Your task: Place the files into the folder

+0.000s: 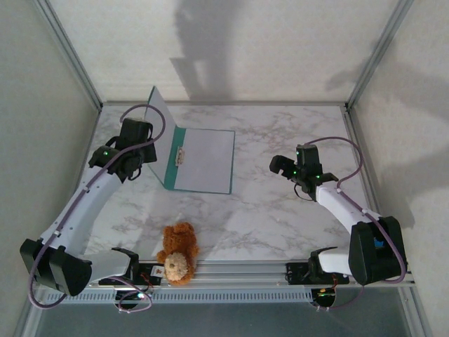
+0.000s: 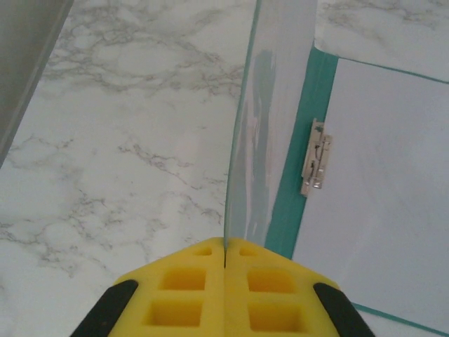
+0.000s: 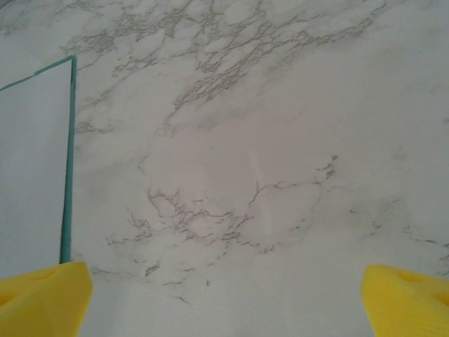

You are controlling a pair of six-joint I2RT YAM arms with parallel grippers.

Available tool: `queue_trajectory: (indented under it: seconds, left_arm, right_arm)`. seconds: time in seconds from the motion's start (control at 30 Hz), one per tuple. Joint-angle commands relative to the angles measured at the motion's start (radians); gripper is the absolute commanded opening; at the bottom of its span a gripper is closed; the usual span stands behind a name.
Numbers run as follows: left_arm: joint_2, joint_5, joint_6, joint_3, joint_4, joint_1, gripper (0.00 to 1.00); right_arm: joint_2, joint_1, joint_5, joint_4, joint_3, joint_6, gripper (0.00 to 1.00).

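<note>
The cover [image 1: 163, 109] in my left gripper swings across the white sheet and down toward the folder's rim [image 1: 232, 168] opposite the spine strip next, since the files lie uncovered. My gripper will then release it.
The teal folder [image 1: 170, 163] lies open on the marble table, left of centre. Its cover [image 1: 163, 109] stands almost upright, and my left gripper [image 1: 144, 156] is shut on the cover's near edge. In the left wrist view the yellow pads [image 2: 179, 295] pinch the thin cover [image 2: 270, 105] beside the teal spine strip [image 2: 309, 126] and a metal clip [image 2: 315, 156]. The files [image 1: 205, 158] show as a flat white sheet on the folder's back half, with a thin teal rim around it. My right gripper [image 1: 284, 167] hangs open over bare marble to the right of the folder, with nothing between its fingers [image 3: 42, 295].
A brown teddy bear [image 1: 177, 253] sits at the table's near edge between the arm bases. Grey frame posts and walls close in the left, right and back sides. Bare marble [image 1: 280, 210] spreads between the folder and the right arm.
</note>
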Motion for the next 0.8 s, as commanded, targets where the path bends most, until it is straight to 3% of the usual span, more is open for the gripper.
queue_trajectory:
  seconds: [0.0,0.1,0.3,0.77]
  left_arm:
    - [0.023,-0.071,0.034,0.06,-0.036,-0.055,0.0]
    - [0.061,-0.188,0.019,0.079,-0.06,-0.158,0.0]
    - [0.128,-0.215,-0.017,0.092,-0.071,-0.244,0.0]
    - [0.192,-0.015,-0.017,0.017,0.049,-0.335,0.03]
  right_arm:
    - [0.009,-0.001,0.0,-0.001,0.023,0.012,0.99]
    - [0.013,0.001,-0.003,-0.001,0.026,0.011,0.99]
    - [0.014,0.0,-0.004,-0.005,0.029,0.01,0.99]
    - [0.025,0.0,-0.006,-0.014,0.038,0.011,0.99]
